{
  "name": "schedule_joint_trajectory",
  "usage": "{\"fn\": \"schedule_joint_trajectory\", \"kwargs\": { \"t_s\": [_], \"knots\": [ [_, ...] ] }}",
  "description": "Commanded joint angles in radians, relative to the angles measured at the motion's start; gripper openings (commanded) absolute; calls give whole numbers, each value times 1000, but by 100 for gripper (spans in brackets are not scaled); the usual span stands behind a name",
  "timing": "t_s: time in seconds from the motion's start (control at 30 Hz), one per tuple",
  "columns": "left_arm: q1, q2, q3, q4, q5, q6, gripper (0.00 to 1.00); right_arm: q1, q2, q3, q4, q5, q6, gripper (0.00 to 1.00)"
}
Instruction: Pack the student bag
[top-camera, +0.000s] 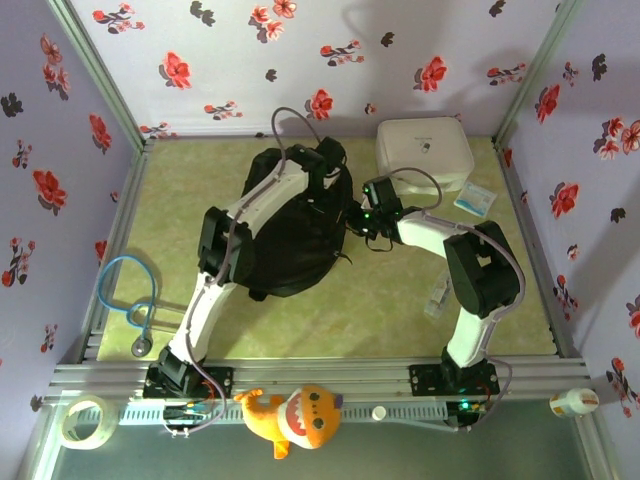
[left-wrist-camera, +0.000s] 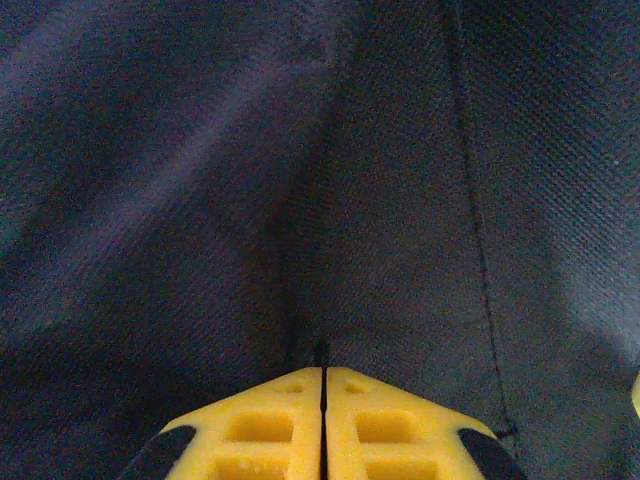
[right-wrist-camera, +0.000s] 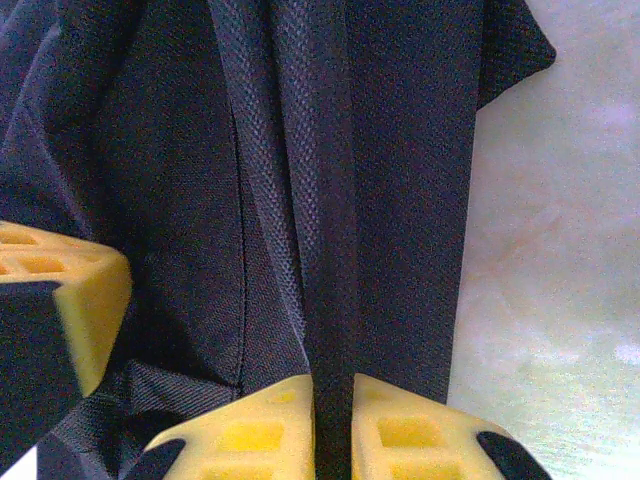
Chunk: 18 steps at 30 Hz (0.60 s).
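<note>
My left gripper needs to pull the crease at the bag's stethoscope-side edge (top-camera: 257, 176) away from my right gripper next, spread the folds and let go of it, since that edge lies across.
The student bag (top-camera: 295, 235), a large black fabric backpack, lies in the middle of the green mat. My left gripper (top-camera: 330, 168) reaches over its far end. In the left wrist view its yellow fingers (left-wrist-camera: 270, 425) are pressed together, and my left gripper (left-wrist-camera: 322, 370) holds the bag's zipper pull (left-wrist-camera: 200, 180). My right gripper (top-camera: 360, 217) is at the bag's right edge. Seen from the right wrist, my right gripper (right-wrist-camera: 332, 378) is shut on a black strip of the bag (right-wrist-camera: 330, 250) that runs up between the fingers.
A white zip case (top-camera: 423, 150) stands at the back right, with a blue packet (top-camera: 473, 198) beside it. A blue stethoscope (top-camera: 130, 295) lies at the left and a clear item (top-camera: 440, 295) at the right. On the near rail sit a tape roll (top-camera: 83, 420), an orange plush (top-camera: 295, 418) and a small bottle (top-camera: 572, 402).
</note>
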Motion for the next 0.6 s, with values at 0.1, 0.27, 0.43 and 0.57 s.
{"fn": "schedule_joint_trajectory", "kwargs": {
  "t_s": [0.1, 0.27, 0.43, 0.57],
  "knots": [
    [20, -108, -43, 49, 48, -53, 3, 17, -27, -17, -47, 27, -27, 12],
    [27, -134, -72, 64, 46, -56, 0, 18, -34, -22, -50, 41, -27, 12],
    [47, -178, -144, 102, 2, -66, 0, 18, -48, -29, -83, 95, -40, 9],
    [71, -248, -250, 154, -76, -86, 0, 18, -65, -35, -130, 173, -59, 6]
  ]
}}
